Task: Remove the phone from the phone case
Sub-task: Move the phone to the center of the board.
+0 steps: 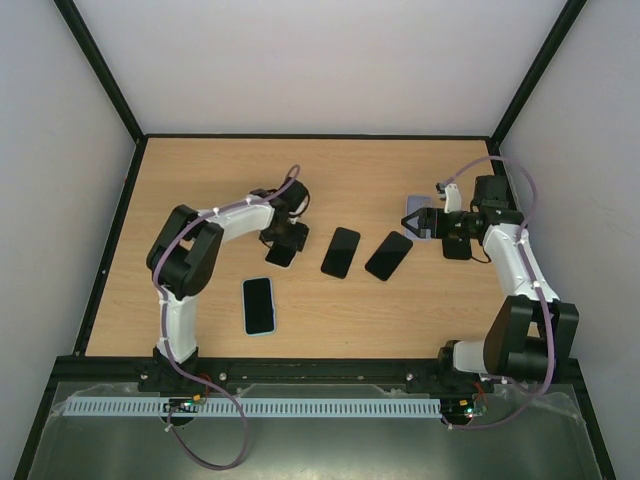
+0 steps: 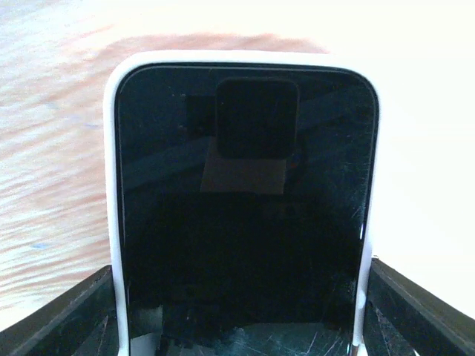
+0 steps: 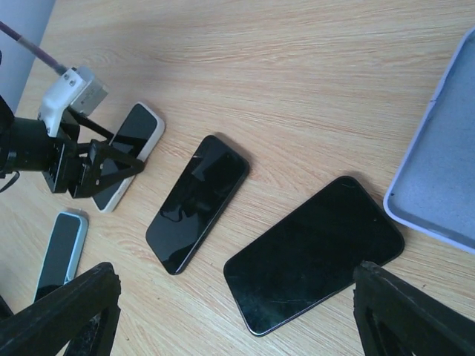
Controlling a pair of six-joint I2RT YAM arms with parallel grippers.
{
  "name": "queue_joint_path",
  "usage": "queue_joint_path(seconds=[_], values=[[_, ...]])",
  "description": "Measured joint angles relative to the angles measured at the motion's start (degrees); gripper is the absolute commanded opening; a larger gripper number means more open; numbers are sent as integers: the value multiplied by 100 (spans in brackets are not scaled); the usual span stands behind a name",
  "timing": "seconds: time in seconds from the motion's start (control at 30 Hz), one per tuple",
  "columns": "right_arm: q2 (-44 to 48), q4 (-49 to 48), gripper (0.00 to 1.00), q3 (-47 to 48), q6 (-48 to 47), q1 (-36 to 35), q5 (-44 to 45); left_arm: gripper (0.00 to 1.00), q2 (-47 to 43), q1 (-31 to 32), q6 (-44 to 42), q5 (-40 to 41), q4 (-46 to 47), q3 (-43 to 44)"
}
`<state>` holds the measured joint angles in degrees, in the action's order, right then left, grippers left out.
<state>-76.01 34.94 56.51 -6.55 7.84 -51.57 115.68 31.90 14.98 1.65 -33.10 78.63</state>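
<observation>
I will next have my left gripper carry the white-framed phone back and to the gripper's right in the top view, turning it, and release it, as bare tabletop lies there.
A black phone in a white case (image 2: 245,185) lies on the wooden table, left of centre (image 1: 280,256). My left gripper (image 2: 241,268) stands over its middle, with one finger (image 2: 74,315) against each long side of the case, shut on it. It also shows in the right wrist view (image 3: 89,167), over the white-cased phone (image 3: 139,133). My right gripper (image 3: 237,311) is open and empty, hovering over a bare black phone (image 3: 315,252). An empty lavender case (image 3: 445,170) lies beside it.
A second bare black phone (image 1: 341,252) lies mid-table beside the first one (image 1: 389,256). A phone in a light blue case (image 1: 259,305) lies nearer the front. The lavender case (image 1: 414,208) sits just beyond the right gripper (image 1: 428,222). Black-framed walls enclose the table.
</observation>
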Motion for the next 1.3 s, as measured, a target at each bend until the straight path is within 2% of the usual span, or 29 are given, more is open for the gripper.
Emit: queue_joint_path(seconds=[0.17,0.33,0.47,0.63,0.87,1.07,1.23,1.3], values=[[-83,26,82,11,-116,0,-114,64,-210,461,-254,-144,282,-299],[-94,37,82,28,-129,0,-146,59,-765,1224,-448,-291,603,-1010],[-94,39,82,76,-201,0,-142,60,-1397,2048,-767,-361,743,-1443],[-321,144,81,387,-369,0,-214,60,-1812,2852,-1414,-765,922,-1427],[-684,566,82,776,-986,0,-149,60,-1674,3322,-2162,-1226,859,-1211],[-522,960,82,901,-1622,0,90,73,-1294,3469,-2575,-1255,807,-1209],[-271,1329,84,970,-2286,0,234,96,-1073,3464,-2645,-1064,785,-1182],[-229,1506,85,975,-2573,-4,284,99,-1084,3456,-2603,-940,822,-1182]])
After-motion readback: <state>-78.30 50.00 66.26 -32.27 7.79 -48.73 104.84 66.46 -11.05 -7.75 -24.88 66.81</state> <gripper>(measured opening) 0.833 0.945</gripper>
